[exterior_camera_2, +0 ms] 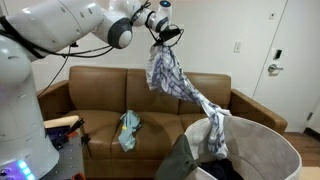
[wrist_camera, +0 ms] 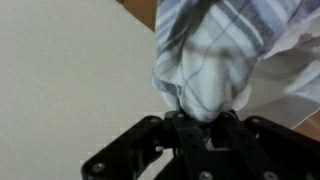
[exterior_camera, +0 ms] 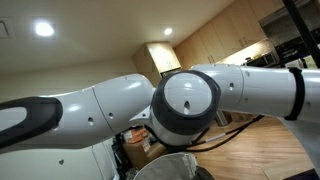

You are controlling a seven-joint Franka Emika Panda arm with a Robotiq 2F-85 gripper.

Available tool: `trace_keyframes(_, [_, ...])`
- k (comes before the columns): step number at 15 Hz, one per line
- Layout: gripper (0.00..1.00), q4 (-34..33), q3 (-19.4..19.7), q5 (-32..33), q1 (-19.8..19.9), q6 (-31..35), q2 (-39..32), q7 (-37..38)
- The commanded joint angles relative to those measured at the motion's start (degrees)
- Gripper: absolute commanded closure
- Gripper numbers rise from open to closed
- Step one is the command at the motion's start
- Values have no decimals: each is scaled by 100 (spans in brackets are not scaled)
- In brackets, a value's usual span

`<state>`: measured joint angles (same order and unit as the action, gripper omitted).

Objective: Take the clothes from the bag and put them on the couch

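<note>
My gripper is holding the plaid cloth, which trails into the bag (exterior_camera_2: 262, 150), so next it needs to move away from the bag and down toward the seat (exterior_camera_2: 155, 131) beside the teal garment and release the cloth.
My gripper (exterior_camera_2: 160, 36) is shut on a blue-and-white plaid garment (exterior_camera_2: 170, 75) and holds it high in front of the brown couch (exterior_camera_2: 100, 95). The cloth hangs down and its lower end trails into the light grey bag (exterior_camera_2: 262, 150) at the lower right. In the wrist view the plaid garment (wrist_camera: 215, 50) bunches right between the black fingers (wrist_camera: 205, 118). A small teal and light garment (exterior_camera_2: 129, 128) lies on the couch seat. Dark clothes (exterior_camera_2: 225, 170) sit inside the bag.
The arm's white links and a big joint (exterior_camera: 185, 100) fill an exterior view, with the bag's rim (exterior_camera: 165, 165) just below. A white door (exterior_camera_2: 295, 60) stands beyond the couch. A cluttered stand (exterior_camera_2: 65, 130) sits at the couch's near end.
</note>
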<state>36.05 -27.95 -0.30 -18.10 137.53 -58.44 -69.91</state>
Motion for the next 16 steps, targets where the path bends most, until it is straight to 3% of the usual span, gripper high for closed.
trace_keyframes(1, [81, 60, -31, 2, -71, -30, -14, -106])
trace_keyframes(6, [81, 108, -41, 2, -85, -34, -30, -246])
trace_keyframes(7, [89, 108, -41, 2, -75, -34, -30, -260])
trace_keyframes(8, [88, 195, 71, 82, -90, -87, 27, -181])
trace_keyframes(16, [89, 2314, 792, 101, -150, -658, 1100, 2337])
